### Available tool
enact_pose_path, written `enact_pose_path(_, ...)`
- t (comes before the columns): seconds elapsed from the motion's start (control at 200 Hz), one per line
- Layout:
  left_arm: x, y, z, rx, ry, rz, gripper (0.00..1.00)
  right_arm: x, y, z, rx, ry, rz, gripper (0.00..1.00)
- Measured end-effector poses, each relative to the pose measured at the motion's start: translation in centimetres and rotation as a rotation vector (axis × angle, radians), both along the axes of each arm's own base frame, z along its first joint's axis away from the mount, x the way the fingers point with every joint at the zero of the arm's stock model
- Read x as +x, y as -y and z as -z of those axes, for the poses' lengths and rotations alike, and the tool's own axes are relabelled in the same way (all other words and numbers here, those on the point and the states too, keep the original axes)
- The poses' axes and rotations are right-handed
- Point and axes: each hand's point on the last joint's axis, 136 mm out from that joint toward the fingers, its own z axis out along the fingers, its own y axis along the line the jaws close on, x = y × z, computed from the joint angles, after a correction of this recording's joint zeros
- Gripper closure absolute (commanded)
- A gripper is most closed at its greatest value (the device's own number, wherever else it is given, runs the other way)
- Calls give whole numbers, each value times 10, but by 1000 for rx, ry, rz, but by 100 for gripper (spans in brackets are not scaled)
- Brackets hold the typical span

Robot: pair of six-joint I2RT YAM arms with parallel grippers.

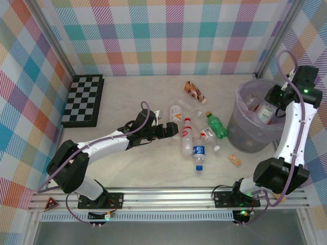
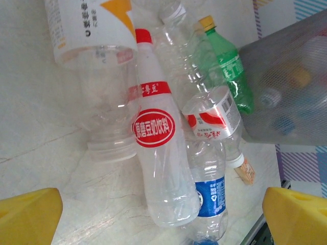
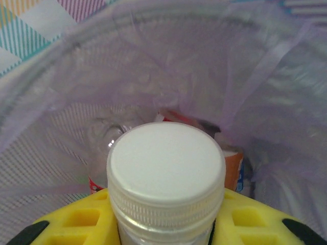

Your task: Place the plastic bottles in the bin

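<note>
My right gripper holds the white-capped bottle and should next lower it into the bin (image 1: pixel 240 97) toward its middle, then release it, since the other bottles lie below.
The bin (image 1: pixel 240 97), a grey bucket with a pale purple liner, stands at the right of the table. My right gripper (image 1: pixel 273 98) hangs over its mouth, shut on a white-capped plastic bottle (image 3: pixel 166 168) held between yellow pads (image 3: pixel 76 219) and pointing down into the liner (image 3: pixel 153 61); other bottles lie inside. Several plastic bottles lie left of the bin: red-labelled (image 1: pixel 187 135), blue-labelled (image 1: pixel 199 154), green (image 1: pixel 216 125), brown-red wrapped (image 1: pixel 194 91). My left gripper (image 1: pixel 171 130) is open, low over the table just left of them. The red-labelled bottle (image 2: pixel 158 153) lies ahead between its fingers.
A black-and-white chessboard (image 1: pixel 83 99) lies at the back left. A tan cork-like piece (image 1: pixel 234 160) sits near the bin's front. Checkered walls close in three sides, and a metal rail (image 1: pixel 168 196) runs along the near edge.
</note>
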Motion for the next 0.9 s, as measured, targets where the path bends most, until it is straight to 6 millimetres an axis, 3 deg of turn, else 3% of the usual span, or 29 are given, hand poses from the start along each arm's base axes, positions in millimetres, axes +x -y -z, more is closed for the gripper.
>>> enact_pose_path(0.27, -11, 11, 21, 33, -46, 19, 3, 0, -17, 56, 90, -90, -22, 100)
enact_pose_path(0.425, -8, 12, 28, 57, -51, 7, 5, 5, -20, 70, 96, -88, -24, 100)
enact_pose_path(0.595, -6, 11, 33, 74, -58, -2, 5, 9, -21, 78, 100, -75, -18, 91)
enact_pose_path(0.705, -7, 10, 37, 86, -66, -5, 5, 9, -20, 78, 98, -68, -10, 63)
enact_pose_path(0.9, -5, 11, 35, 87, -64, -7, 3, 2, -24, 72, 109, -74, -3, 37)
